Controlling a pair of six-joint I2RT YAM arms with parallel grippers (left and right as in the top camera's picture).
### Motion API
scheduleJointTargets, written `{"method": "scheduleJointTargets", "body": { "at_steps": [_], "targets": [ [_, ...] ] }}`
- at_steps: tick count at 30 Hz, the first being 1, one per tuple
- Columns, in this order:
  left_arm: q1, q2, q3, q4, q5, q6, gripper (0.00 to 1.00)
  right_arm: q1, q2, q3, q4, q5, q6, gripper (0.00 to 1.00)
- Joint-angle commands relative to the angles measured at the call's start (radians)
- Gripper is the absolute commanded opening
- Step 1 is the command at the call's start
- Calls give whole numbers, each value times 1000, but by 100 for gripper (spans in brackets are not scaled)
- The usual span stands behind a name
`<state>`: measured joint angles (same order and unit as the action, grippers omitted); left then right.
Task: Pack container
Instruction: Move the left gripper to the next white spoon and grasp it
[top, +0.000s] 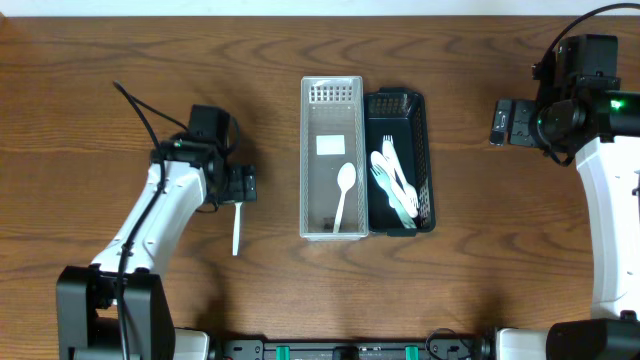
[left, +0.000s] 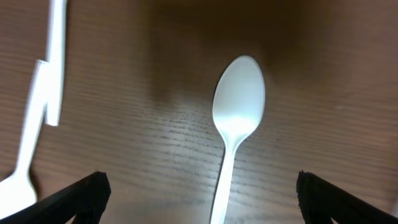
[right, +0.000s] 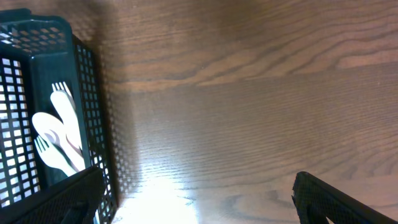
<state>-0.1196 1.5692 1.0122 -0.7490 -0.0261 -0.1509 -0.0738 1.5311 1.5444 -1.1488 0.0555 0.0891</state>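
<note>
The white spoon's handle already runs between my open fingers. My left gripper will next lower onto the spoon's narrow neck, just behind its bowl, and close.
A clear basket (top: 332, 100) stands mid-table with one white spoon (top: 343, 195) in it. A dark green basket (top: 425, 160) touches its right side and holds two white forks (top: 393, 180) and a white spoon; it also shows in the right wrist view (right: 87, 93). My left gripper (top: 244, 187) is open, low over another white spoon (left: 239, 102) lying on the table. The spoon's handle runs between the fingers (left: 200, 180), untouched. In the overhead view only a white handle (top: 237, 230) shows below the gripper. My right gripper (top: 497, 122) is open and empty over bare wood (right: 196, 180), right of the dark basket.
Two more white utensils (left: 37, 106) lie at the left edge of the left wrist view; the arm hides them in the overhead view. The wooden table (top: 120, 60) extends around the baskets.
</note>
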Motion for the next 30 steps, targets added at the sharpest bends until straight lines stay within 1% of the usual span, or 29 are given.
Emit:
{"method": "scheduleJointTargets", "body": {
  "at_steps": [1, 4, 7, 17, 24, 26, 30],
  "targets": [
    [-2, 8, -64, 52, 0, 53, 98, -6, 2, -4, -2, -4, -16, 99],
    [-2, 11, -113, 113, 3, 85, 98, -6, 3, -4, -2, -4, -16, 99],
    [-2, 27, -136, 154, 47, 121, 98, -6, 2, -4, -2, -4, -16, 99],
    [-2, 175, -136, 183, 49, 121, 98, -6, 2, -4, -2, -4, -16, 99],
    [-2, 206, -136, 173, 50, 121, 100, -6, 2, -4, -2, -4, -16, 99],
    [-2, 206, -136, 163, 50, 121, 91, -6, 2, -4, -2, -4, -16, 99],
    [-2, 206, -136, 136, 50, 121, 66, -6, 2, -4, -2, -4, -16, 99]
  ]
}}
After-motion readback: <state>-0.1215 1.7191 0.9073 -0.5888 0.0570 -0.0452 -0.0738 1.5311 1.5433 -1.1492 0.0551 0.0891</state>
